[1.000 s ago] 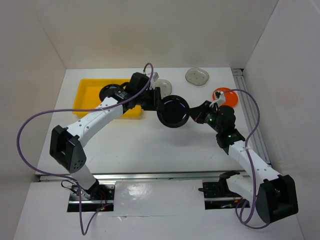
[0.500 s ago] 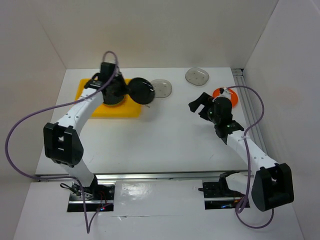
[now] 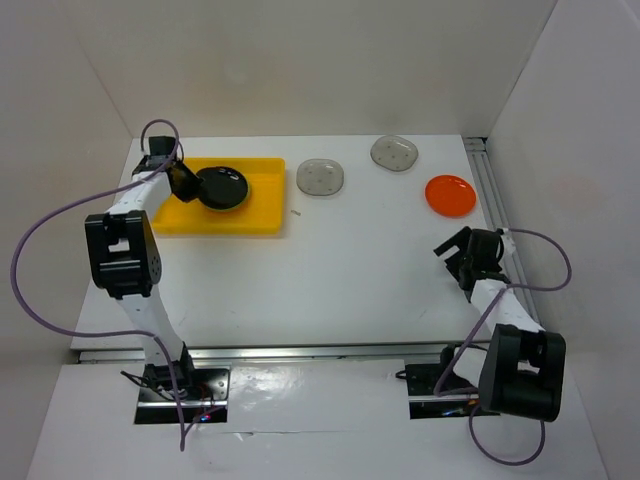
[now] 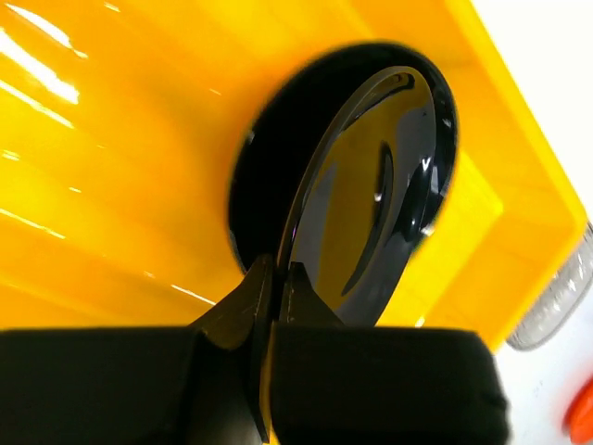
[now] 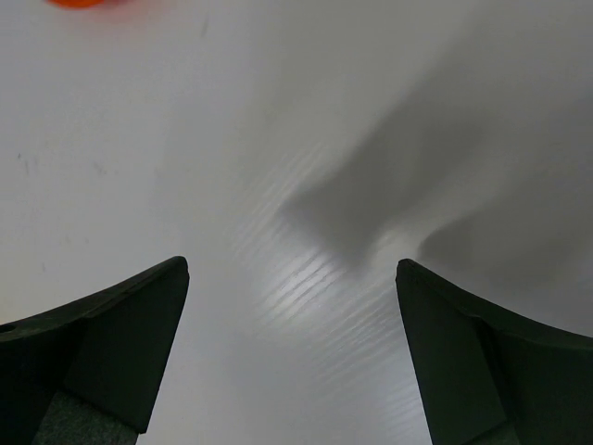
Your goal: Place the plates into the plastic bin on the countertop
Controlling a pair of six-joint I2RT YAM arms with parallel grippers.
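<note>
My right gripper is due to move next, going away from my base and down to the near rim of the orange plate (image 3: 453,213) (image 5: 76,3).
The yellow plastic bin (image 3: 255,215) sits at the back left of the white countertop (image 3: 350,270). My left gripper (image 3: 183,181) is shut on the rim of a glossy black plate (image 3: 222,188), holding it tilted over the bin. In the left wrist view its fingers (image 4: 246,297) pinch that plate (image 4: 389,185) above a second black plate (image 4: 255,195) lying in the bin (image 4: 120,167). Two grey dotted plates (image 3: 321,177) (image 3: 395,153) and an orange plate (image 3: 450,195) rest on the countertop. My right gripper (image 3: 462,256) (image 5: 292,267) hangs open and empty over bare countertop, in front of the orange plate.
White walls enclose the countertop on the left, back and right. A metal rail (image 3: 495,200) runs along the right edge. A tiny white scrap (image 3: 296,212) lies just right of the bin. One grey plate's edge (image 4: 556,306) shows beyond the bin wall.
My left arm took the black plate from the right gripper at mid-table and swung it left over the bin. The right gripper opened, let go and drew back to the right.
</note>
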